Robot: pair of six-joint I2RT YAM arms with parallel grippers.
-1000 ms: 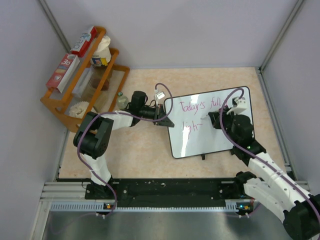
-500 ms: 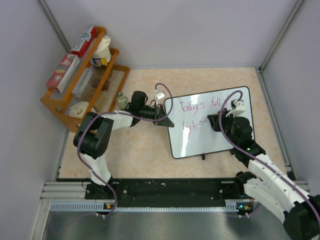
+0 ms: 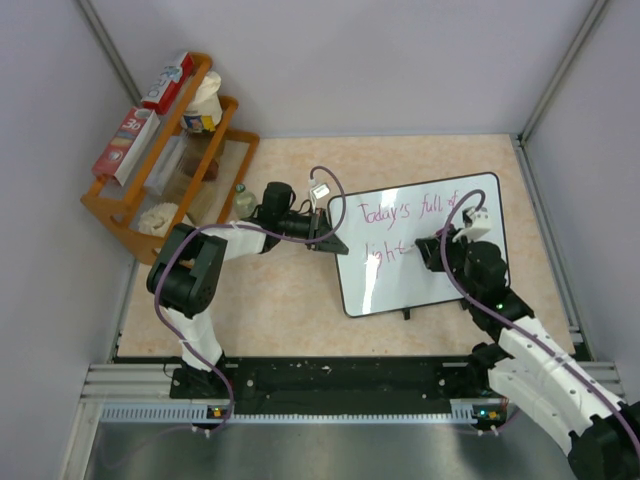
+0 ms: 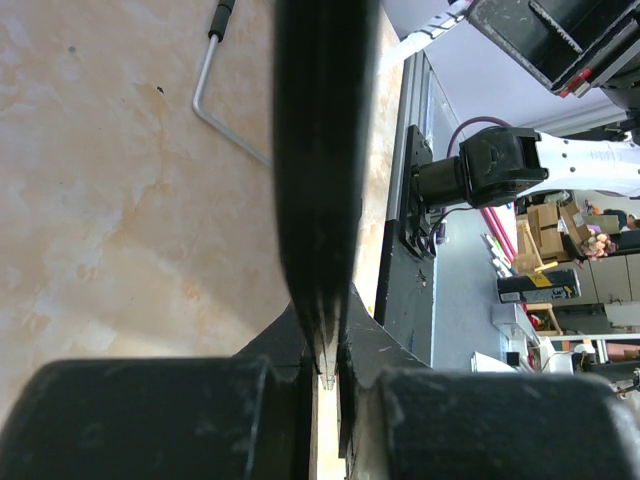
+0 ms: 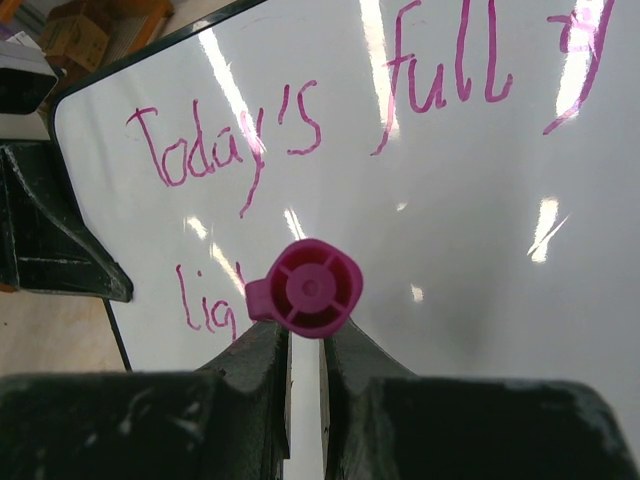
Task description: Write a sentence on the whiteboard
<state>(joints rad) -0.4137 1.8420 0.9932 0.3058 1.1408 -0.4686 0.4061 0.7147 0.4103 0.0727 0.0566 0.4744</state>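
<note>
My right gripper holds the marker (image 5: 305,288) and next needs to move back past the whiteboard's near edge and down to release it, since the bare tabletop there is below and back from my gripper.
The whiteboard (image 3: 395,282) lies tilted on the tan table, right of centre. The sentence (image 3: 400,212) is pink cursive, "Today's full of" above "light". My left gripper (image 3: 331,240) is shut on the board's black left edge (image 4: 318,150), seen edge-on between the jaws. My right gripper (image 3: 430,250) is shut on a pink marker (image 5: 305,288), held down onto the board at the end of the second line. In the right wrist view the board (image 5: 480,250) shows the writing (image 5: 230,150), and the marker hides the rest of "light".
A wooden rack (image 3: 112,213) with boxes, a cup and jars stands at the back left. A small bottle (image 3: 239,200) is beside my left arm. A thin bent metal rod (image 4: 205,85) lies on the table. Grey walls enclose the table; a black rail (image 3: 330,378) runs along the near edge.
My right gripper has moved the marker a little nearer at the end of the second line, adding a stroke after "ligh". The word "of" is now uncovered. The left gripper has not moved.
</note>
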